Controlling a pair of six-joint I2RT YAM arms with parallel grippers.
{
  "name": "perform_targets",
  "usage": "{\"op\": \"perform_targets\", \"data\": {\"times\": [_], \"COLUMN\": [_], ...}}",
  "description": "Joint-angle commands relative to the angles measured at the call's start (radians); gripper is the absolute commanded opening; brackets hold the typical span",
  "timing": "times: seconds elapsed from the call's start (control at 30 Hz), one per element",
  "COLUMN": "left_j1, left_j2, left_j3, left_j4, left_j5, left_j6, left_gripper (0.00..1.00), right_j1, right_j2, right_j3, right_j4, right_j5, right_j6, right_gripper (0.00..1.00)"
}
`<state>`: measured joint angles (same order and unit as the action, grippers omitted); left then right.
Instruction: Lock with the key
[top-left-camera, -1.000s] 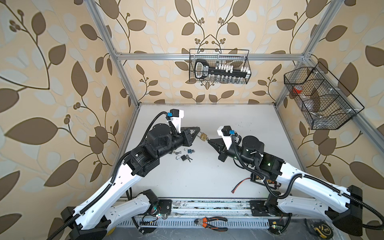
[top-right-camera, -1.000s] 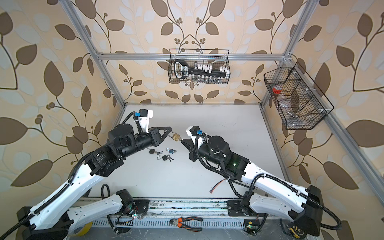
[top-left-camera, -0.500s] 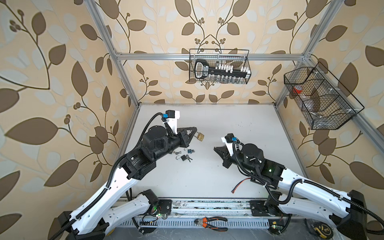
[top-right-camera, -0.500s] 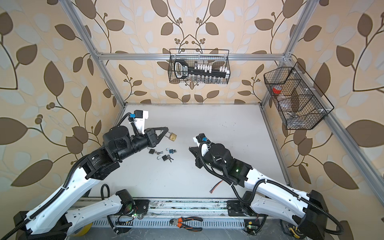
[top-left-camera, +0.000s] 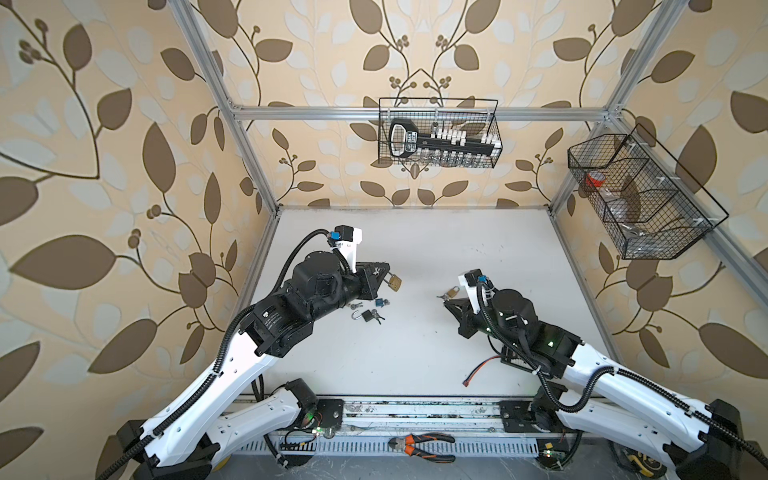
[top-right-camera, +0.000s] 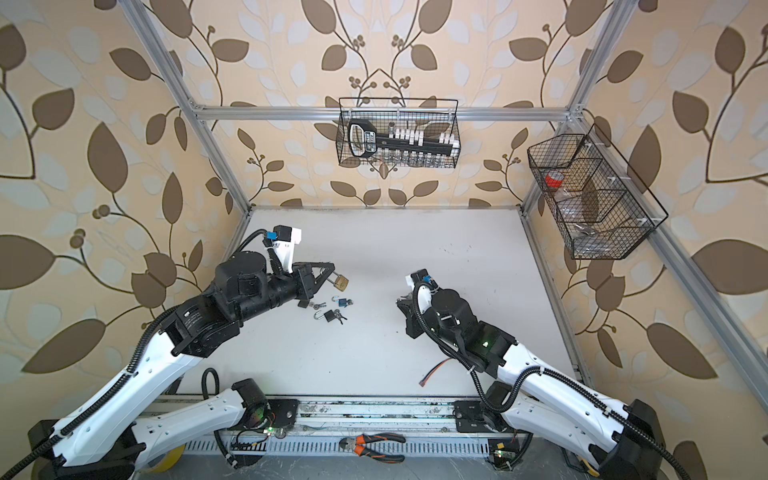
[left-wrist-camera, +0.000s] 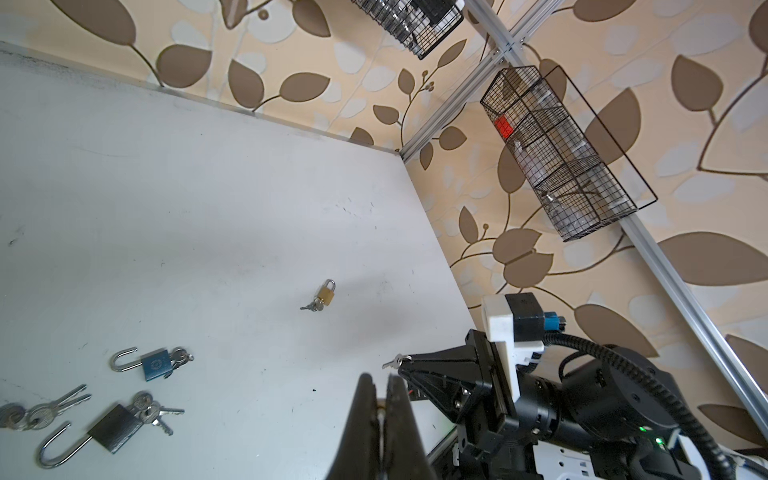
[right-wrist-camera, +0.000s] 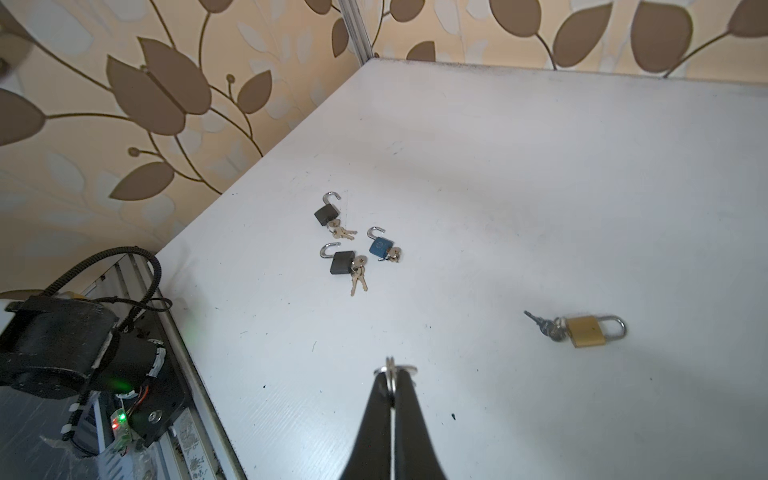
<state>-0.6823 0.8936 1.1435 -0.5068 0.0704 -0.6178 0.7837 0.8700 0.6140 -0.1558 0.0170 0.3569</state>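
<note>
The tabletop by the second brass padlock's near side is bare, so I need to lower my right gripper onto it and release the small key (left-wrist-camera: 392, 364) there.
In both top views my left gripper (top-left-camera: 385, 273) (top-right-camera: 331, 273) is shut on the shackle of a brass padlock (top-left-camera: 395, 283) (top-right-camera: 342, 283), which hangs above the table. The left wrist view shows only a sliver of brass between the shut jaws (left-wrist-camera: 380, 380). My right gripper (top-left-camera: 444, 300) (right-wrist-camera: 390, 374), well to the right, is shut on a small key (left-wrist-camera: 392, 364) with its ring (right-wrist-camera: 401, 368). A second brass padlock (top-left-camera: 454, 291) (right-wrist-camera: 590, 330) lies on the table beside the right gripper, keys in it.
A blue padlock (right-wrist-camera: 380, 247) and two black padlocks (right-wrist-camera: 343, 262) (right-wrist-camera: 326, 214), shackles open and keys attached, lie below the left gripper. A red-black wire (top-left-camera: 480, 370) lies at the front right. Pliers (top-left-camera: 424, 442) rest on the front rail. Wire baskets (top-left-camera: 438, 133) (top-left-camera: 640, 199) hang on the walls.
The two grippers were nearly touching at the middle. The right gripper has drawn back to the right and down with the key; the left has pulled slightly left with the padlock.
</note>
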Motion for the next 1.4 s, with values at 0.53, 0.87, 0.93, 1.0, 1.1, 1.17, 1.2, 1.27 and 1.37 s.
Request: {"op": "perform_targets", "data": {"times": [0.53, 0.87, 0.93, 1.0, 1.1, 1.17, 1.2, 1.27, 1.37], "left_j1": [0.213, -0.031, -0.057, -0.064, -0.063, -0.064, -0.064, -0.063, -0.063], "left_j2": [0.084, 0.16, 0.17, 0.174, 0.167, 0.165, 0.165, 0.163, 0.161], "left_j3": [-0.07, -0.188, -0.216, -0.235, -0.238, -0.22, -0.209, -0.196, -0.194], "left_j4": [0.045, 0.112, 0.145, 0.167, 0.167, 0.15, 0.138, 0.122, 0.115], "left_j5": [0.227, 0.095, 0.089, 0.091, 0.08, 0.076, 0.074, 0.068, 0.065], "left_j6": [0.019, -0.054, -0.079, -0.092, -0.094, -0.084, -0.076, -0.066, -0.059], "left_gripper": [0.0, 0.0, 0.0, 0.0, 0.0, 0.0, 0.0, 0.0, 0.0], "right_j1": [-0.306, -0.486, -0.486, -0.486, -0.486, -0.486, -0.487, -0.498, -0.533], "right_j2": [0.104, 0.226, 0.268, 0.304, 0.357, 0.386, 0.4, 0.427, 0.459], "right_j3": [-0.061, -0.025, -0.012, -0.006, 0.005, 0.008, 0.01, 0.02, 0.03], "right_j4": [-0.086, -0.23, -0.253, -0.248, -0.208, -0.182, -0.173, -0.165, -0.15], "right_j5": [-0.261, -0.259, -0.248, -0.286, -0.413, -0.433, -0.424, -0.415, -0.391], "right_j6": [0.112, 0.082, 0.069, 0.055, 0.054, 0.057, 0.06, 0.053, 0.053], "right_gripper": [0.0, 0.0, 0.0, 0.0, 0.0, 0.0, 0.0, 0.0, 0.0]}}
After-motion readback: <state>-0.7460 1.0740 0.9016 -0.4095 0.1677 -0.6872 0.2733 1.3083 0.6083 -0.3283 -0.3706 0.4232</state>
